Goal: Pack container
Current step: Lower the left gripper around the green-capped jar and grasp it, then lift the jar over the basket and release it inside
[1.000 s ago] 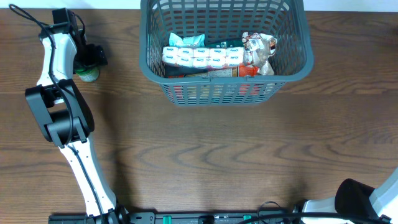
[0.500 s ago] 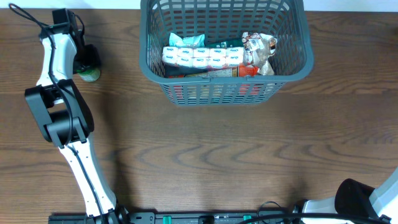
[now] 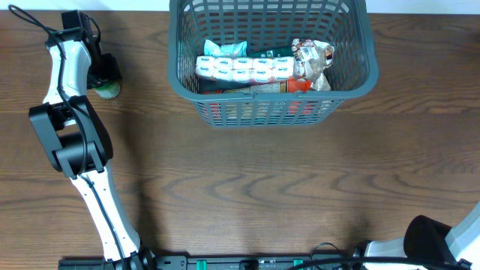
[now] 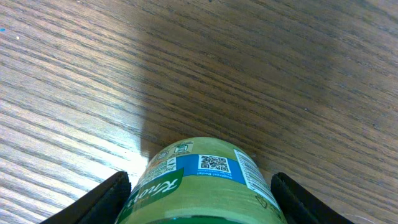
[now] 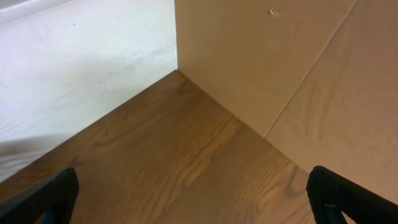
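Note:
The basket's space beyond the white multi-pack (image 3: 257,52) is to the left gripper's right in the overhead view, so the left gripper should lift the jar (image 3: 107,90) over the basket's rim, lower it and let it go.
The container, a dark grey lattice basket (image 3: 270,105), stands at the far middle of the table and holds several grocery packs. A green-labelled jar (image 3: 107,90) stands at the far left; in the left wrist view the jar (image 4: 205,171) fills the space between my fingers. My left gripper (image 3: 103,71) (image 4: 202,199) is shut on the jar, which rests on the table. My right gripper (image 5: 193,199) is open and empty, off to the near right, over bare wood beside a beige wall.
Inside the basket lie a white multi-pack (image 3: 244,69), a crinkled snack bag (image 3: 311,61) and a red pack (image 3: 289,86). The left arm (image 3: 71,142) runs along the table's left side. The right arm's base (image 3: 442,240) shows at the near right corner.
My left gripper's fingers have closed in onto the jar at the far left. The basket and the right arm have not moved.

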### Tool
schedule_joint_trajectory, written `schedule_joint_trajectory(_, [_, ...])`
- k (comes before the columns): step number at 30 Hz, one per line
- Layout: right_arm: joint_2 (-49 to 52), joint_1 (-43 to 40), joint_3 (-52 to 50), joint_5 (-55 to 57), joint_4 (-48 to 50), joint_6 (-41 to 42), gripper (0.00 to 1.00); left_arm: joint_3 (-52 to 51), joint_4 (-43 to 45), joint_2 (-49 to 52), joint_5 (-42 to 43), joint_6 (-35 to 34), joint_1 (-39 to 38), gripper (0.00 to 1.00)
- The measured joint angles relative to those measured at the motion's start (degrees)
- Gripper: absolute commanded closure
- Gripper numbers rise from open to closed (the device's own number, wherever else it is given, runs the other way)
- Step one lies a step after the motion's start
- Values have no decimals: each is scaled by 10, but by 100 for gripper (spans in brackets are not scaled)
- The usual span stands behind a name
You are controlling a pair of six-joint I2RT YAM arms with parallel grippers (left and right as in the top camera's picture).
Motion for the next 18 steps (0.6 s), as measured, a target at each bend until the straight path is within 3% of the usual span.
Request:
schedule_joint_trajectory(8, [0,0,0,0,0,0,1,0,5,-47,0,0,0,95])
schedule_joint_trajectory(13, [0,0,0,0,0,0,1,2,41,-174,13,0,0,95])
schedule_joint_trajectory(18, [0,0,0,0,0,0,1,22,68,-313,103,0,-3,94])
